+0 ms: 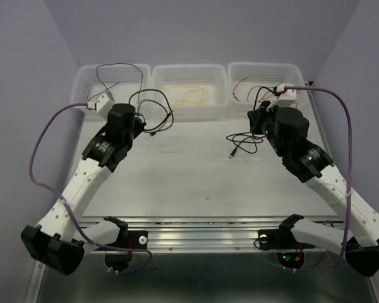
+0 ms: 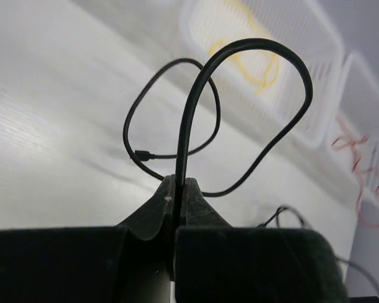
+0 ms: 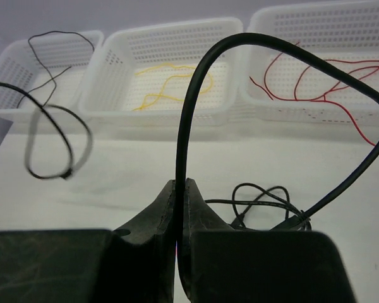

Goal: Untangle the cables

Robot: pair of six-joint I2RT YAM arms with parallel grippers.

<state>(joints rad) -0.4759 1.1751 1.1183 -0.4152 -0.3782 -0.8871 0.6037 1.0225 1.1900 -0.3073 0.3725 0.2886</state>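
Observation:
My left gripper rises next and swings outward over the basket holding the thin black cable (image 1: 114, 83), since my black cable hangs clear of the small tangle.
My left gripper (image 1: 141, 120) is shut on a black cable (image 1: 153, 106), held above the table near the left basket. In the left wrist view the jaws (image 2: 179, 183) pinch this cable (image 2: 252, 45), which arches up and loops down. My right gripper (image 1: 258, 118) is shut on another black cable; in the right wrist view the jaws (image 3: 181, 184) clamp it (image 3: 194, 95), and it runs down to a small black tangle (image 3: 265, 202) on the table (image 1: 245, 140). A yellow cable (image 1: 189, 95), red cables (image 1: 243, 88) and a thin black cable (image 1: 117, 71) lie in baskets.
Three white mesh baskets stand along the table's far edge: left (image 1: 88, 71), middle (image 1: 189, 67) and right (image 1: 260, 65). Thick purple cables (image 1: 41, 142) hang from both arms. Grey walls close in left and right.

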